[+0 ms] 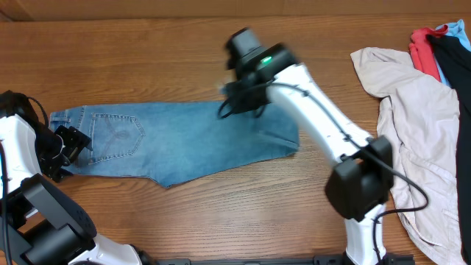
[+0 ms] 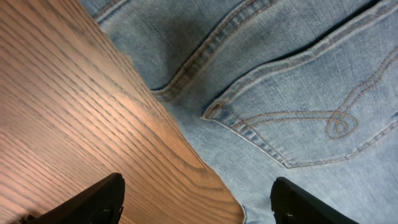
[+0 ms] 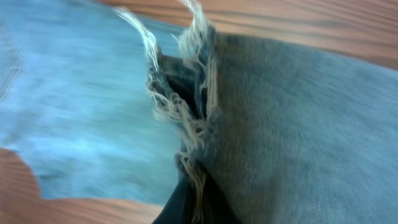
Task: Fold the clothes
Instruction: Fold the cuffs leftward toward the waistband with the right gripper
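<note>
The frayed hem is raised. My right gripper should next carry it toward the back pocket (image 1: 118,136) and down onto the flat denim.
The light blue jeans (image 1: 184,140) lie across the table, folded over, waist and a stitched back pocket (image 1: 118,136) at the left. My left gripper (image 1: 70,147) is open and empty over the waist edge; in its wrist view the jaws (image 2: 196,202) straddle the denim's edge (image 2: 280,93) and bare wood. My right gripper (image 1: 234,96) is shut on the frayed hem (image 3: 193,124) of the jeans, holding it above the rest of the denim near the far edge of the garment; the view is blurred.
A large beige garment (image 1: 416,110) lies at the right side of the table, with small red (image 1: 423,48) and black (image 1: 452,55) garments at the back right corner. The right arm (image 1: 324,125) crosses over the jeans' right end.
</note>
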You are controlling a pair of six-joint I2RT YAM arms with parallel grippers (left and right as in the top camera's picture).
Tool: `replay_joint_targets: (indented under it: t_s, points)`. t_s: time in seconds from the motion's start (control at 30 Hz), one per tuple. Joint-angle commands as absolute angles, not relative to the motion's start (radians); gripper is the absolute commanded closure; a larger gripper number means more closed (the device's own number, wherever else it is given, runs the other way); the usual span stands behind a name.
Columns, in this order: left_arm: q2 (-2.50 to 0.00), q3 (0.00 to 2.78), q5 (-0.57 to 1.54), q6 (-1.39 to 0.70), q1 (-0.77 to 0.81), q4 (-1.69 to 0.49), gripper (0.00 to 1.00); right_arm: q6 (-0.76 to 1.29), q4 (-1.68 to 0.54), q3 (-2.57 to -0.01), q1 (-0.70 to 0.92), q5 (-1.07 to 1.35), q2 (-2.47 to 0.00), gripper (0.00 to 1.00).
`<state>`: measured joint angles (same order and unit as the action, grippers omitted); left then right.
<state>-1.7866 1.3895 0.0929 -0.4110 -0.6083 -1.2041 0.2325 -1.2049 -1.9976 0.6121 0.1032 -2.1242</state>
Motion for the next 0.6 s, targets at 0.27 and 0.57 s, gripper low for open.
replay_joint_targets:
  t_s: [0.27, 0.57]
  points:
    - [-1.78, 1.411, 0.125, -0.399, -0.601, -1.204, 0.22, 0.312, -1.061, -2.008, 0.783, 0.189, -2.275, 0.96]
    - [-1.78, 1.41, 0.125, -0.399, -0.601, -1.204, 0.23, 0.322, -0.952, -2.008, 0.797, 0.249, -2.308, 0.96]
